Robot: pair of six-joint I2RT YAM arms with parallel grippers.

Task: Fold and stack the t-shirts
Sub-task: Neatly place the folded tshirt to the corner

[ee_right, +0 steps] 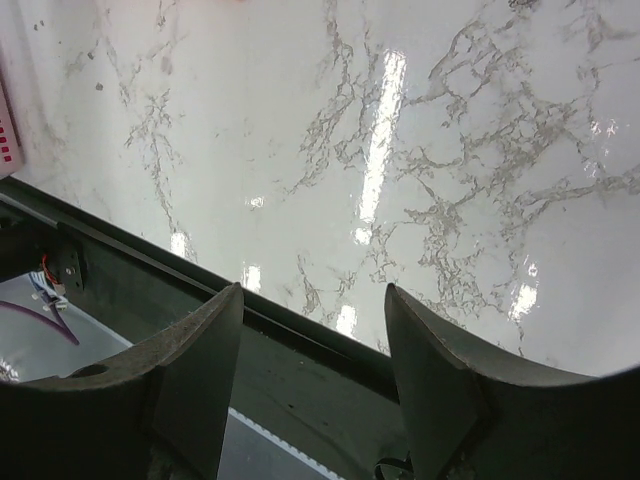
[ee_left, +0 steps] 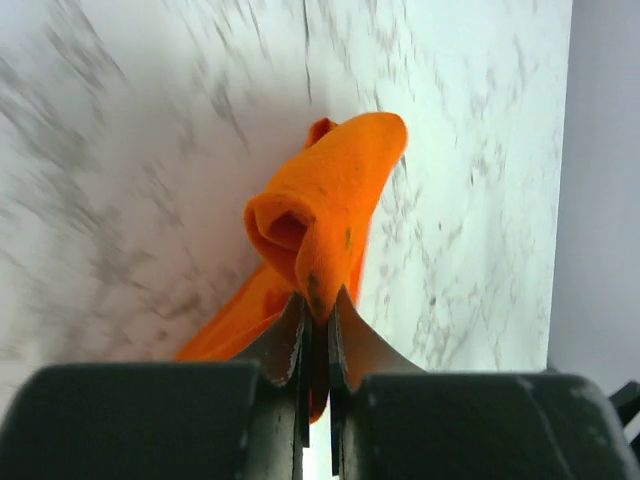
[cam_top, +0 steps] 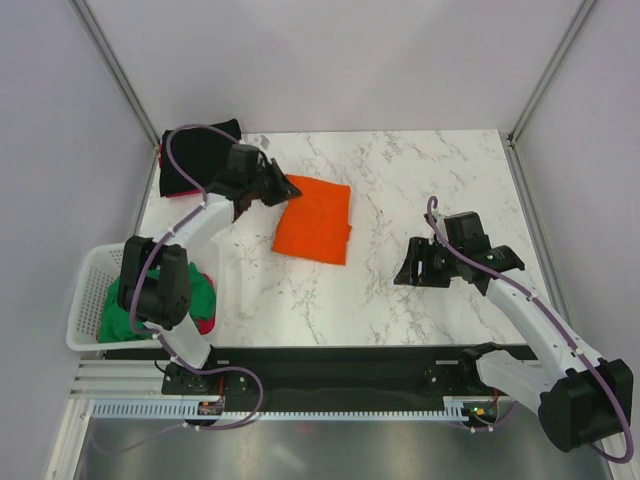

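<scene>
Next, my left gripper swings outward and left in the top view and releases the orange t-shirt (cam_top: 316,220) onto the black t-shirt (cam_top: 196,160), as the orange one is already folded.
A folded bright orange t-shirt (cam_top: 316,220) lies in the middle of the marble table. My left gripper (cam_top: 284,187) is shut on its back-left corner, and in the left wrist view a bunched fold of the orange t-shirt (ee_left: 330,200) rises from between the shut fingertips (ee_left: 318,305). A black t-shirt (cam_top: 196,160) lies folded at the back-left corner of the table. Green and pink-red t-shirts (cam_top: 205,295) sit in the basket. My right gripper (cam_top: 412,268) hangs open over bare table on the right, with nothing between its fingers (ee_right: 205,350).
A white lattice basket (cam_top: 88,290) stands at the table's left front, partly behind the left arm. The table's dark front edge (ee_right: 250,330) runs just below the right gripper. Enclosure walls and metal posts border the table on the back and sides.
</scene>
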